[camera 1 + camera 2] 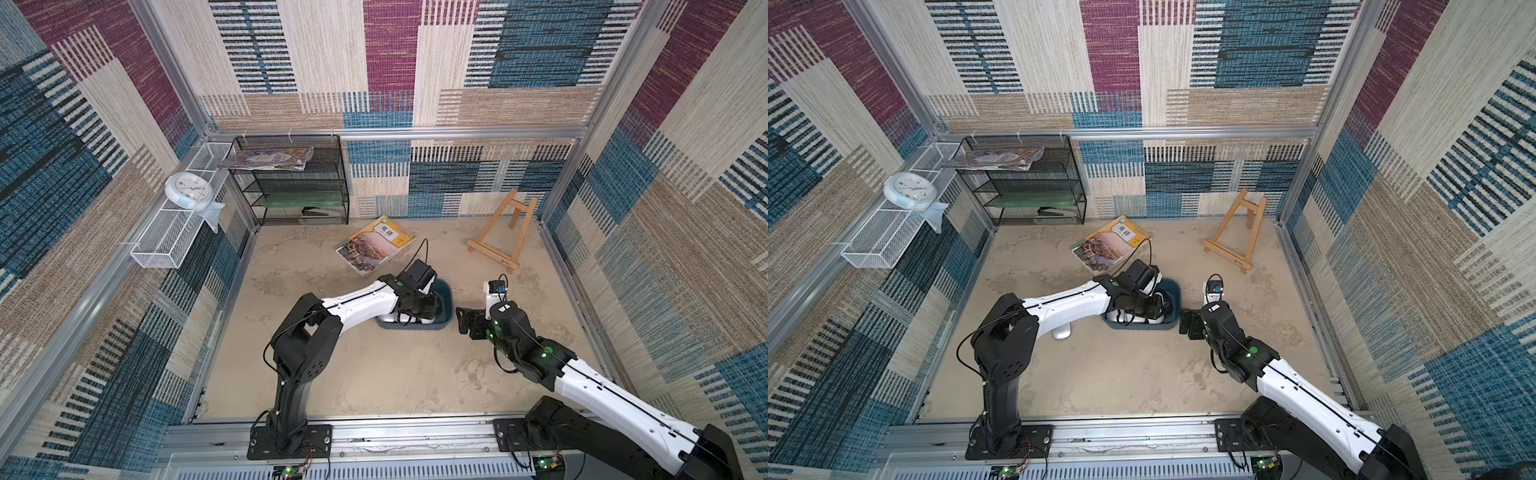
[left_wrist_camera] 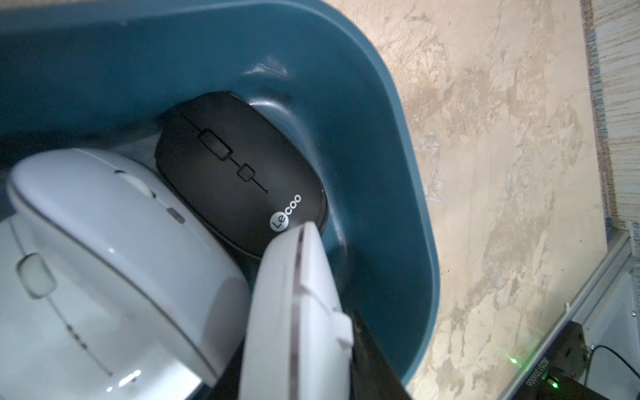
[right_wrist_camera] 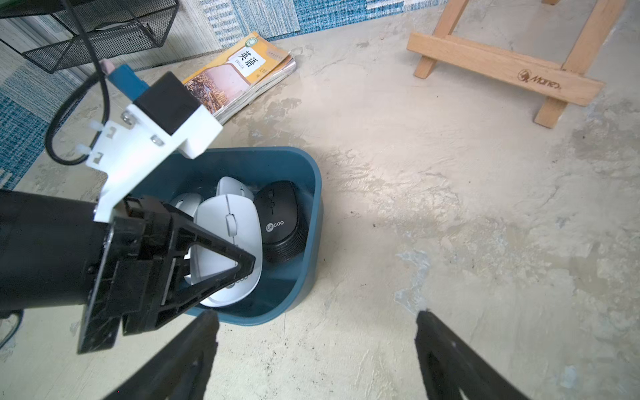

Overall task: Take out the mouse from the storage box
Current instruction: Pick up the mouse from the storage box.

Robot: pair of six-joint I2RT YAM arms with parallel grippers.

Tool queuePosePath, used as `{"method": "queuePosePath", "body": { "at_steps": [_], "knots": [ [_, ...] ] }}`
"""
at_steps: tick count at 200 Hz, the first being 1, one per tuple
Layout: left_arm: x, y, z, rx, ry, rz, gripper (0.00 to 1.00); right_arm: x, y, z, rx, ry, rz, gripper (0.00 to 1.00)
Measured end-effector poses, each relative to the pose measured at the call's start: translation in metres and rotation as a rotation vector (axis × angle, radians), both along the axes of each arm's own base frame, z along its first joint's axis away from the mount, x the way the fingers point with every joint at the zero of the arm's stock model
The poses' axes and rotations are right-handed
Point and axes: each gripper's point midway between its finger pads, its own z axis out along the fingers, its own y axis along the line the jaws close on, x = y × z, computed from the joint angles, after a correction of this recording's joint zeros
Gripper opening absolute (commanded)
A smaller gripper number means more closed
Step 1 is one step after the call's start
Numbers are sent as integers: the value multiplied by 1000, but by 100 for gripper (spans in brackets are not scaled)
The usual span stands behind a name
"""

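Observation:
I should next lift my left gripper from the storage box (image 1: 449, 298), then move it back and down to let go of the white mouse on the table nearer my base, because that spot is clear.
The storage box (image 1: 449, 298) is a dark teal tub in the middle of the table, seen in both top views. It holds a black mouse (image 2: 239, 169) and several white ones. My left gripper (image 1: 419, 309) reaches down into the box and is shut on a white mouse (image 2: 298, 304), which stands on edge between the jaws. In the right wrist view the black fingers (image 3: 242, 259) straddle that white mouse (image 3: 225, 239). My right gripper (image 3: 317, 320) hovers open over bare table just right of the box (image 3: 311, 173), with nothing between its fingers.
Another white mouse (image 1: 1062, 332) lies on the table under the left arm. A textbook (image 1: 376, 245) lies behind the box and a wooden easel (image 1: 505, 232) stands at the back right. A black mesh rack (image 1: 291, 178) and a white wire basket (image 1: 174, 232) with a clock are at the back left.

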Motion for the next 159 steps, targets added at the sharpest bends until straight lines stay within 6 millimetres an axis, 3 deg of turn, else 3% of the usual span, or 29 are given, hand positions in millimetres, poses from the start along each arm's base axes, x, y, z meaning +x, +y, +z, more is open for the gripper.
{"method": "queuePosePath", "body": {
  "at_steps": [88, 159],
  "knots": [
    [-10, 36, 52, -164, -36, 98, 26, 5, 5, 6, 3, -1, 4, 92],
    [-60, 86, 76, -223, -74, 142, 27, 11, 14, 4, 4, 18, 22, 92]
  ]
}}
